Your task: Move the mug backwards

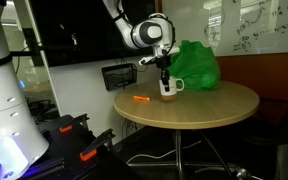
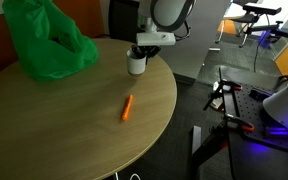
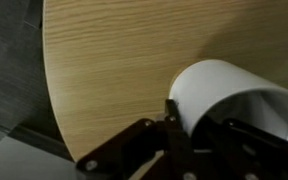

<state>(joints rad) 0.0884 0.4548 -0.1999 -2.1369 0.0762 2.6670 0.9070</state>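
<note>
My gripper will next move the mug (image 1: 170, 88) toward the green bag, away from the table's edge, and let go of the mug's rim, because there is bare wood on that side of my gripper.
The small white mug (image 1: 170, 88) stands on the round wooden table (image 1: 199, 112), right beside the green bag (image 1: 196, 65). It also shows in an exterior view (image 2: 136, 66) near the table's far edge. My gripper (image 1: 165, 72) comes down from above and is shut on the mug's rim. In the wrist view one finger lies against the outer wall of the mug (image 3: 219, 85) and the other sits inside it, so the gripper (image 3: 197, 118) clamps the wall. I cannot tell if the mug's base touches the table.
An orange marker-like object (image 1: 141, 99) lies on the table (image 2: 54, 135) toward its edge, and shows in both exterior views (image 2: 127, 108). The green bag (image 2: 44, 40) fills the side next to the mug. Robot equipment and cables stand on the floor around the table.
</note>
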